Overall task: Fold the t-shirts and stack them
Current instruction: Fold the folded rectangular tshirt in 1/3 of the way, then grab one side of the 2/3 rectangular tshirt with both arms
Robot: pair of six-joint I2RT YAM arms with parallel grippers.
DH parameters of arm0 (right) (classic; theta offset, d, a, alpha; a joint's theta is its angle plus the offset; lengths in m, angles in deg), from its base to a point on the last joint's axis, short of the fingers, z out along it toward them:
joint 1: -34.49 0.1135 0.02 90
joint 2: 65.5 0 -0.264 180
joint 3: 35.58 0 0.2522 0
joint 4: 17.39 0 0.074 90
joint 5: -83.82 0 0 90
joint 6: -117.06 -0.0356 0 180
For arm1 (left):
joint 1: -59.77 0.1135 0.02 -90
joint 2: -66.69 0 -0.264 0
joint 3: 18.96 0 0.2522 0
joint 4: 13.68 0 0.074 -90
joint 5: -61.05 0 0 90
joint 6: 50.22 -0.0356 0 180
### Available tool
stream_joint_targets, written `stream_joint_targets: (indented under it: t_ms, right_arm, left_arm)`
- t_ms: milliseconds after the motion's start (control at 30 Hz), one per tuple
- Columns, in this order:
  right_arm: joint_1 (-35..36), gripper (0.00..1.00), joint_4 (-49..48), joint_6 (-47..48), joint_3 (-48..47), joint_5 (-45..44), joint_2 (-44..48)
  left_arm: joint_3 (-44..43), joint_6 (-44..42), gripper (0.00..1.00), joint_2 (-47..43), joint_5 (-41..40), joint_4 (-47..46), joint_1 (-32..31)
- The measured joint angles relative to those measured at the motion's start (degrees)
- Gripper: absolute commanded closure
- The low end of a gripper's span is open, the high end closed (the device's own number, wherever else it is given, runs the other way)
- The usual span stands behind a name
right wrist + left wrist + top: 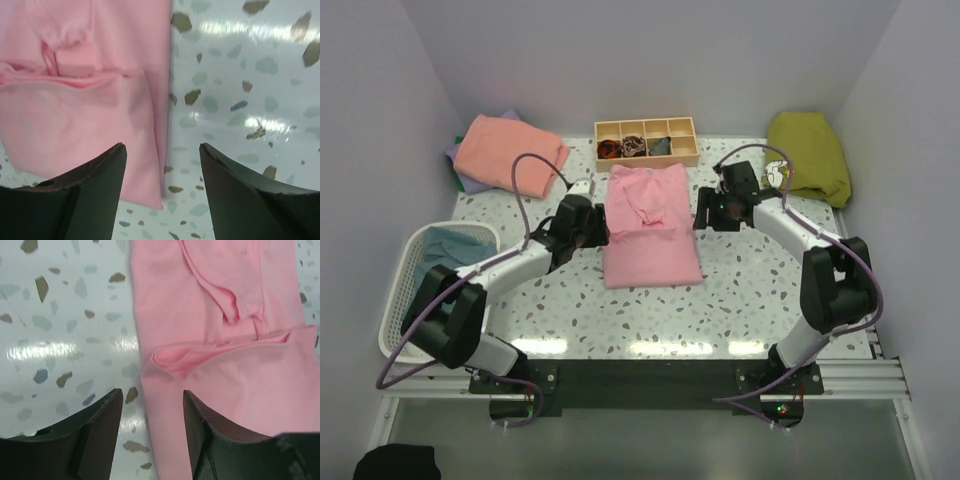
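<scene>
My left gripper draws back and down onto the pink t-shirt's near corner on the basket side next, as it lies nearer my base than the fingertips.
A pink t-shirt (650,225) lies partly folded in the middle of the table, its sides turned in. My left gripper (592,225) is open at the shirt's left edge; in the left wrist view the edge of the shirt (240,330) runs between the two fingers. My right gripper (706,212) is open at the shirt's right edge; in the right wrist view the shirt's (90,85) edge runs between the two fingers. A folded salmon-coral shirt (510,150) lies on a lavender one (463,178) at the back left. A teal-blue shirt (450,250) sits in the basket.
A white mesh basket (405,290) stands at the left edge. A compartmented wooden tray (646,140) with small dark items stands at the back centre. An olive-green cloth (808,155) lies at the back right. The terrazzo tabletop (740,300) shows in front.
</scene>
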Motion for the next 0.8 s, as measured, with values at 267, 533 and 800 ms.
stream_joint_targets:
  t_ms: [267, 533, 800]
  right_arm:
    - [-0.2, 0.35, 0.0, -0.3, 14.3, 10.1, 7.3]
    - [-0.2, 0.35, -3.2, -2.3, 22.8, 15.5, 8.6]
    - [-0.3, 0.37, -8.9, -4.7, 26.1, 20.0, 8.1]
  left_arm:
    - [18.5, 4.0, 0.43, -9.4, 10.9, -4.7, 0.0]
    - [25.9, 7.6, 0.43, -11.0, 18.3, -11.5, 0.0]
    - [28.7, 9.4, 0.44, -8.1, 22.4, -21.8, 0.0]
